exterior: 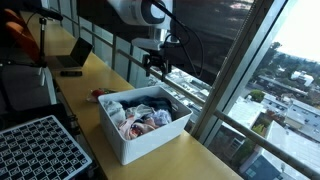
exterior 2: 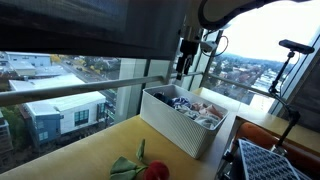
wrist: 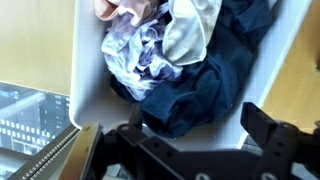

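My open gripper lowers into the bin onto the lavender-white cloth (wrist: 140, 50) beside the cream cloth next, as it lies below my gripper, beyond the navy cloth.
A white bin (exterior: 140, 143) (exterior 2: 172, 125) stands on the wooden table by the window, filled with crumpled clothes. My gripper (exterior: 155, 68) (exterior 2: 181, 68) hangs above the bin's window-side end in both exterior views. In the wrist view the gripper (wrist: 195, 115) is open, its two black fingers wide apart with nothing between them. Right below lies a dark navy cloth (wrist: 200, 85) on the bin's white floor (wrist: 215, 135). Beyond the navy cloth are a lavender-white cloth (wrist: 140, 50), a cream cloth (wrist: 190, 30) and a bit of pink cloth (wrist: 115, 8).
A red artificial rose (exterior: 100, 95) (exterior 2: 150, 170) lies on the table beside the bin. A black-and-white checkered board (exterior: 40, 150) (exterior 2: 275, 160) sits beside the table's long edge. A laptop (exterior: 75, 55) stands farther back. Window glass and its rail (exterior 2: 90, 90) run along the table edge.
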Motion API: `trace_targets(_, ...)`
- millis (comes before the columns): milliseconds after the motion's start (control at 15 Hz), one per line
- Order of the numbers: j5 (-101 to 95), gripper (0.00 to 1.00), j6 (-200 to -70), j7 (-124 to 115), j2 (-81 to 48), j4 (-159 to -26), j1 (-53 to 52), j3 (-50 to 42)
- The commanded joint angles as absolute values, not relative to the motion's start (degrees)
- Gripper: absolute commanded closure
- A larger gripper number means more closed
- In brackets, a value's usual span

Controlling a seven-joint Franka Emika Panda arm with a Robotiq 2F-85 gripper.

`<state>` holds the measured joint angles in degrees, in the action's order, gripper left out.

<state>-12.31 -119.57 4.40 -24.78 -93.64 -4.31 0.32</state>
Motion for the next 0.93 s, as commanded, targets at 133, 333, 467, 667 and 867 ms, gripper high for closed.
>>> trace_targets(133, -12.03, 0.0, -130.34, 6.13, -32.18, -93.14, -1.43, -0.06)
trace_targets(333, -11.92, 0.0, -134.31, 6.12, -36.95, -93.82, -0.2, -0.65)
trace_targets(467, -11.62, 0.0, -135.83, 5.77, -39.99, -94.56, 0.46, -1.05)
trace_targets(667, -9.4, 0.0, -134.91, 6.47, -43.07, -95.4, 1.91, -0.2)
trace_targets(867, -6.35, 0.0, -132.22, 7.31, -44.67, -95.71, 2.6, 1.11)
